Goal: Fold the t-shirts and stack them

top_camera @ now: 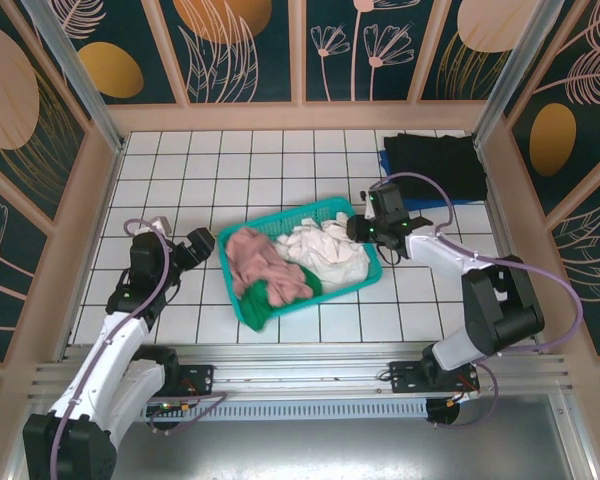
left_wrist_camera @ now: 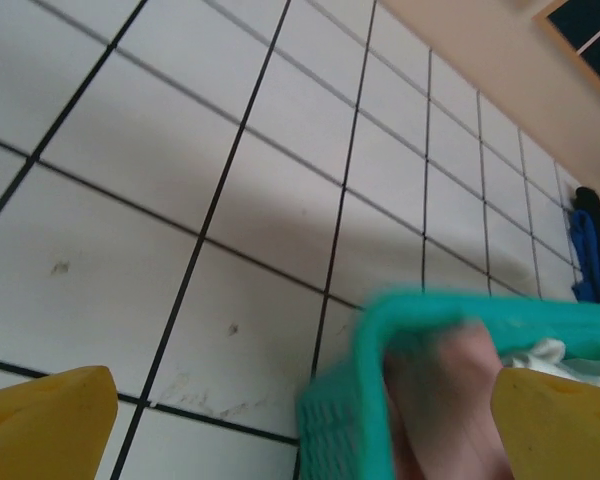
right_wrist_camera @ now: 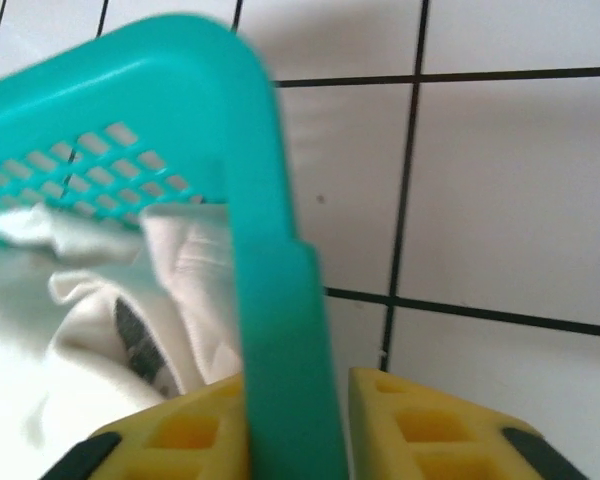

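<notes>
My left gripper should next swing past the green t-shirt to the basket's near rim's uncovered part [top_camera: 327,297] beside the white t-shirt. It should go down with its fingers on both sides of it and close.
A teal lattice basket [top_camera: 290,213] sits mid-table and holds a dusty-pink t-shirt [top_camera: 258,262], a white t-shirt [top_camera: 330,255] and a green one [top_camera: 270,297] spilling over its near rim. A black t-shirt [top_camera: 435,160] lies folded on a blue one [top_camera: 385,160] at the back right. My right gripper [top_camera: 358,228] is shut on the basket's right rim [right_wrist_camera: 265,230]; its yellow fingers [right_wrist_camera: 180,440] press both sides, beside the white cloth [right_wrist_camera: 70,340]. My left gripper [top_camera: 208,243] stands open at the basket's left corner [left_wrist_camera: 370,400], with pink cloth [left_wrist_camera: 450,400] just inside.
Wooden walls [top_camera: 300,115] ring the white tiled table [top_camera: 160,180]. Bare tiles lie behind the basket and to its left. The arm bases stand on the metal rail [top_camera: 300,375] at the near edge.
</notes>
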`<action>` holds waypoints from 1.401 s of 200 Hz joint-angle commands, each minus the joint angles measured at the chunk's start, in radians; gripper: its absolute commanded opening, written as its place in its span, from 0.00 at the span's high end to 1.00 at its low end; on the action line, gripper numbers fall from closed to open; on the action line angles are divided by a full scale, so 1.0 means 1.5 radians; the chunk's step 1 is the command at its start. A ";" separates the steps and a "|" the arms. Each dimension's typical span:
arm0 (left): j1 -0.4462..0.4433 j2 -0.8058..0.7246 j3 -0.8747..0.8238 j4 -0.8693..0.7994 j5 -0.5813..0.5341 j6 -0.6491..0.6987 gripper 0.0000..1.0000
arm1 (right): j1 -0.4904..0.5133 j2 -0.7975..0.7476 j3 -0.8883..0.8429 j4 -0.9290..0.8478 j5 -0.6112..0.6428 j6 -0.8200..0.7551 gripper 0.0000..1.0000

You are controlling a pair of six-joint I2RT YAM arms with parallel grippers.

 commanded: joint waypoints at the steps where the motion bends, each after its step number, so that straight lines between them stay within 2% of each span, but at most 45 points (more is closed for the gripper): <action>1: -0.029 0.003 0.085 -0.026 -0.032 0.047 0.09 | -0.007 0.050 0.062 0.028 0.063 0.042 0.78; 15: -0.064 0.014 0.123 -0.036 -0.048 0.070 0.10 | -0.007 0.094 0.106 0.040 0.058 0.033 0.78; 42: -0.174 0.060 0.178 -0.059 -0.103 0.120 0.09 | -0.005 0.197 0.223 0.014 0.052 0.008 0.76; 67: -0.264 0.125 0.202 -0.070 -0.141 0.150 0.07 | -0.017 0.229 0.273 0.030 0.035 0.004 0.76; 73: -0.283 0.145 0.204 -0.068 -0.146 0.160 0.06 | -0.021 0.233 0.282 0.036 0.015 -0.002 0.71; 83: -0.318 0.184 0.214 -0.067 -0.153 0.184 0.06 | -0.028 0.238 0.301 0.031 -0.006 -0.007 0.57; 97: -0.381 0.242 0.238 -0.069 -0.190 0.237 0.05 | -0.041 0.230 0.318 0.014 -0.011 -0.007 0.49; 106: -0.418 0.278 0.254 -0.066 -0.224 0.272 0.03 | -0.053 0.210 0.313 0.008 -0.012 -0.001 0.40; 118: -0.448 0.320 0.278 -0.059 -0.227 0.317 0.01 | -0.079 0.171 0.282 0.013 -0.027 0.012 0.31; 130: -0.458 0.355 0.294 -0.048 -0.209 0.355 0.02 | -0.115 0.118 0.225 0.036 -0.055 0.030 0.23; 154: -0.472 0.405 0.318 -0.048 -0.168 0.429 0.01 | -0.181 0.015 0.095 0.084 -0.101 0.053 0.16; 203: -0.488 0.537 0.395 -0.112 -0.161 0.529 0.02 | -0.253 -0.095 -0.069 0.124 -0.138 0.063 0.13; 231: -0.489 0.559 0.403 -0.104 -0.145 0.553 0.02 | -0.278 -0.120 -0.113 0.146 -0.155 0.070 0.13; 250: -0.488 0.588 0.415 -0.100 -0.196 0.562 0.13 | -0.286 -0.127 -0.130 0.161 -0.165 0.075 0.13; 267: -0.487 0.616 0.425 -0.092 -0.241 0.566 0.37 | -0.289 -0.132 -0.140 0.172 -0.172 0.075 0.13; 280: -0.476 0.623 0.433 -0.087 -0.257 0.560 0.38 | -0.292 -0.135 -0.144 0.172 -0.171 0.074 0.13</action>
